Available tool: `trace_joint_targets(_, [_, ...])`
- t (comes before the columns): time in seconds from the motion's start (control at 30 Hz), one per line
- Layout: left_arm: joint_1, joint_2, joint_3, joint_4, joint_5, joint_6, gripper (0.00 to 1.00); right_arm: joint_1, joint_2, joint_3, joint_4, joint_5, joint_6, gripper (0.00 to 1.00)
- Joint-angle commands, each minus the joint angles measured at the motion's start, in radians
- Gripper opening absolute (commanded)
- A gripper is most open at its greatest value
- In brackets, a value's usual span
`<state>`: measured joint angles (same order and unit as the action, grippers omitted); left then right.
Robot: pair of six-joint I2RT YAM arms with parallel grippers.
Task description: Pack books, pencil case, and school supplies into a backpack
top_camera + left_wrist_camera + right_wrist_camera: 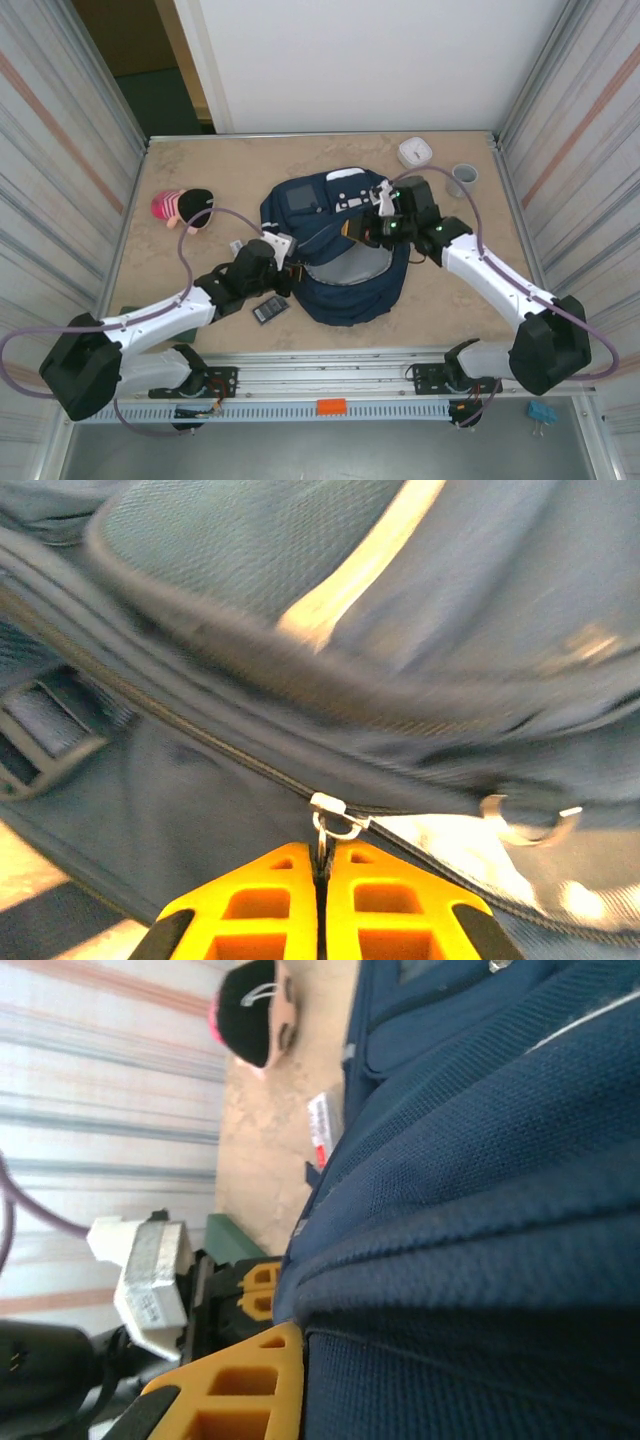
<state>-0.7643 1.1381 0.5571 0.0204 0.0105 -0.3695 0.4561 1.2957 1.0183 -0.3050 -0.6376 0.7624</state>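
I will next use my left gripper to carry the metal zipper pull [331, 832] outward along the still-closed track at the backpack's side, and then I will release it.
The navy backpack [340, 262] lies in the middle of the table, its main compartment gaping and showing grey lining. My left gripper [322, 856] is shut on the metal zipper pull [331, 832] at the backpack's left side. At the bag's upper right rim is my right gripper [372, 228]. One yellow finger [255, 1375] presses against the backpack fabric [470, 1260], which hides the other finger. A black rectangle with a grey panel [270, 310] lies just left of the bag's bottom. A slim white packet with a red mark [323, 1128] lies by the bag. The pink and black plush toy [182, 208] sits far left. A dark green book [124, 311] lies at the table's left edge.
A white round device [415, 152] and a grey cup [464, 178] stand at the back right. Striped curtains close in both sides. Bare tabletop [470, 300] shows to the right of the bag.
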Motion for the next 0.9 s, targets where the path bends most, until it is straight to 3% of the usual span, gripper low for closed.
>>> trace_joint_targets(0.0, [0.029, -0.052, 0.001, -0.049, -0.135, 0.012, 0.00, -0.086, -0.009, 0.126, -0.134, -0.228, -0.197, 0.01])
trace_joint_targets(0.1, [0.078, -0.067, -0.024, -0.029, -0.139, 0.014, 0.00, -0.144, 0.025, 0.207, -0.200, -0.363, -0.254, 0.00])
trace_joint_targets(0.27, [0.156, -0.044, -0.021, 0.012, -0.145, 0.038, 0.00, -0.151, 0.077, 0.327, -0.348, -0.451, -0.370, 0.00])
trace_joint_targets(0.57, [0.264, 0.093, 0.074, 0.030, -0.157, 0.022, 0.02, -0.157, 0.061, 0.302, -0.259, -0.416, -0.288, 0.00])
trace_joint_targets(0.73, [0.266, 0.061, 0.138, -0.044, -0.045, -0.068, 0.45, -0.158, 0.058, 0.200, -0.047, -0.329, -0.161, 0.00])
trace_joint_targets(0.87, [0.267, -0.035, 0.136, -0.133, -0.025, -0.177, 0.63, -0.152, 0.085, 0.140, 0.104, -0.270, -0.079, 0.00])
